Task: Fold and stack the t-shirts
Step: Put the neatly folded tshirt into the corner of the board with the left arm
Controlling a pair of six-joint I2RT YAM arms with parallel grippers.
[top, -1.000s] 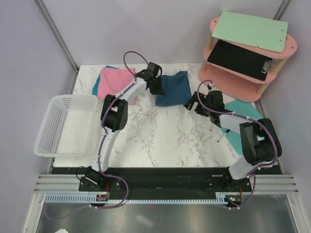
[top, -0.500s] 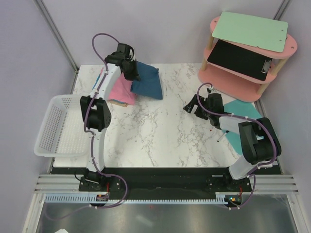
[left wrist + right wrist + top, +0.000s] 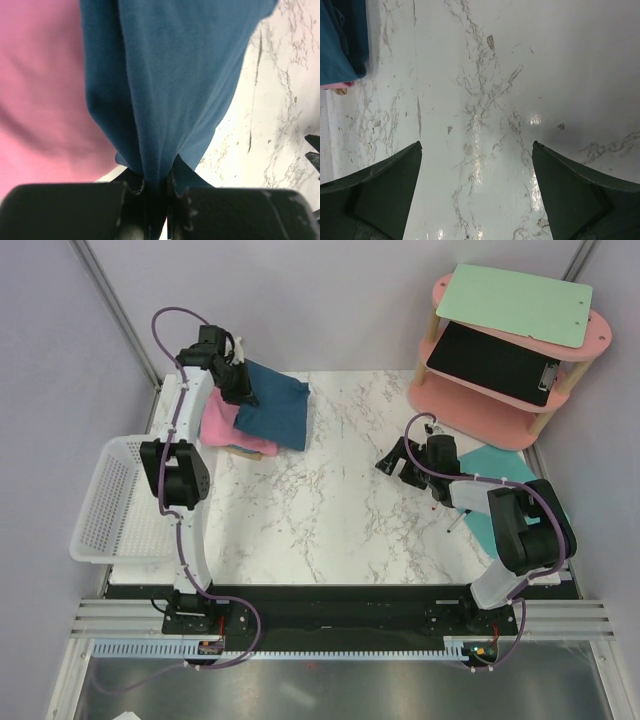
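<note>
The pink t-shirt (image 3: 217, 419) sticks out past the blue t-shirt. My left gripper should pull the blue t-shirt's edge to the left in the top view and down over it next.
The folded dark teal-blue t-shirt (image 3: 275, 406) lies partly over the light pink t-shirt (image 3: 224, 430) at the table's far left. My left gripper (image 3: 234, 382) is shut on the blue shirt's far left edge. The left wrist view shows the blue t-shirt (image 3: 170, 75) pinched between the jaws of the left gripper (image 3: 156, 186), with the pink t-shirt (image 3: 40, 80) under it on the left. My right gripper (image 3: 396, 461) rests low over bare marble at the right, wide open and holding nothing. In its wrist view the right gripper (image 3: 476, 150) frames bare table, and the blue t-shirt (image 3: 340, 40) shows at the top left corner.
A white mesh basket (image 3: 130, 495) hangs off the table's left edge. A pink three-level shelf (image 3: 470, 405) with a green clipboard (image 3: 512, 302) and a black one (image 3: 492, 362) stands at the back right. A turquoise mat (image 3: 500, 462) lies under the right arm.
My left arm has swung left with the blue t-shirt, carrying it from mid-table onto the pink one. The right arm has hardly moved and stays open.
</note>
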